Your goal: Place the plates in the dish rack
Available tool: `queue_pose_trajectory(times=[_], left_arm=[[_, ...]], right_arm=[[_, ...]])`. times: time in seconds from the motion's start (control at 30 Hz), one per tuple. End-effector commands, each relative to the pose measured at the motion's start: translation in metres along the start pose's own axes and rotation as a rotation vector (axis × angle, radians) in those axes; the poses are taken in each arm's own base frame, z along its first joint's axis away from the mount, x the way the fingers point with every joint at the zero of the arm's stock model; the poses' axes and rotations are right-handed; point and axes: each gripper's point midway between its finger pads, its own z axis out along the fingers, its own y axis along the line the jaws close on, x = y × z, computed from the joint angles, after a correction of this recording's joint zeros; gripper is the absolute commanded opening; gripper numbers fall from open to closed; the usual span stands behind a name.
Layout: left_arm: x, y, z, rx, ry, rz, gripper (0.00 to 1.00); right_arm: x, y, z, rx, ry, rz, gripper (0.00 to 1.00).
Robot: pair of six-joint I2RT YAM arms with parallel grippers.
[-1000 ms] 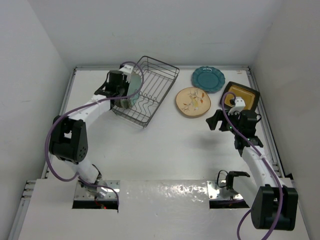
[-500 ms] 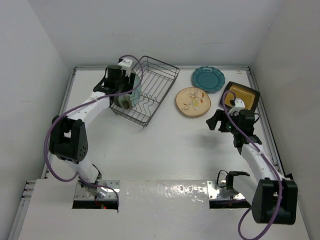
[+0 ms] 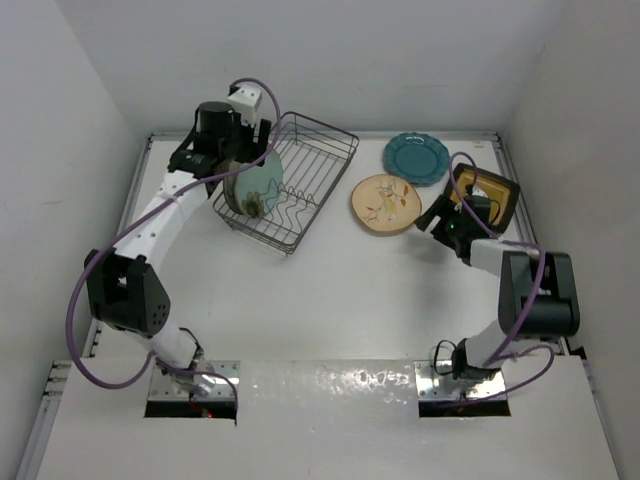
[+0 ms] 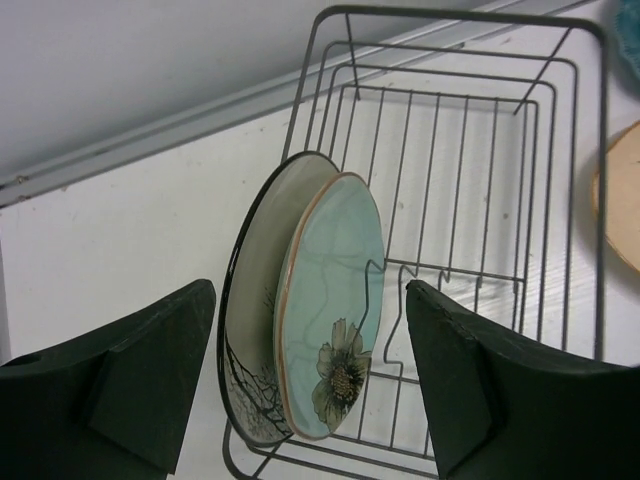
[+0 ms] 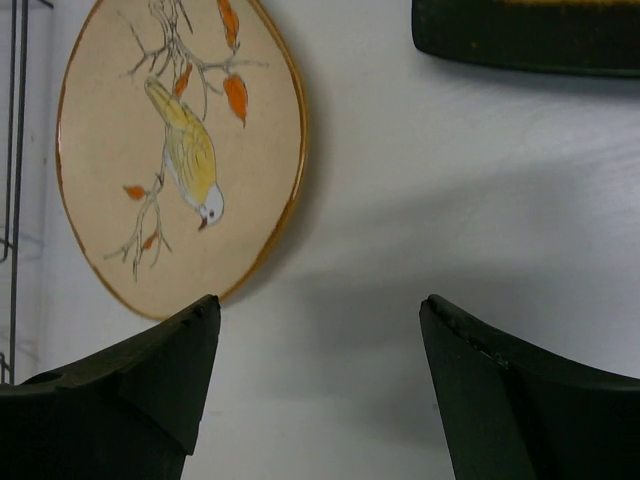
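Note:
The cream plate's rim facing the amber plate is outside my right gripper's fingers. My right gripper will go left in the top view onto that rim next.
The dark wire dish rack [image 3: 312, 170] [image 4: 470, 170] stands at the back left. Two of the plates stand on edge at its left end: a grey dark-rimmed one [image 4: 252, 290] and, leaning against it, a pale aqua one with a flower [image 3: 256, 186] [image 4: 335, 290]. My left gripper [image 3: 243, 163] [image 4: 308, 290] hovers above them, open, touching neither. A cream plate with a bird [image 3: 385, 203] [image 5: 180, 140], a scalloped teal plate [image 3: 415, 157] and a square amber plate [image 3: 487, 190] [image 5: 530, 40] lie flat on the table. My right gripper [image 3: 436, 221] [image 5: 320, 305] is open and empty, low beside the cream plate's right rim.
White walls close in the table [image 3: 330, 290] on three sides. The right half of the rack holds no plates. A rack wire [image 5: 15, 150] shows left of the cream plate in the right wrist view. Purple cables loop off both arms.
My left gripper opened, let go of the aqua plate and rose away from the rack. My right arm swung in and down toward the cream plate's edge.

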Motion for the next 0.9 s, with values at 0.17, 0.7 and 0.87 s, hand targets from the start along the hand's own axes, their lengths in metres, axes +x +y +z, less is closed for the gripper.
queue_pose_trajectory(times=[0.17,0.7,0.87], left_arm=[[-0.045,-0.019,-0.063,0.117,-0.124,0.099,0.74],[-0.054,-0.034,-0.063,0.206,-0.097,0.080,0.74],[-0.054,-0.038,-0.072,0.236,-0.104,0.082,0.74]], right_arm=[[-0.030,0.019,0.062,-0.076,-0.021,0.117,0.72],[0.006,0.004,0.100,-0.050,0.124,0.208,0.26],[0.012,0.006,0.093,-0.085,0.141,0.122,0.00]])
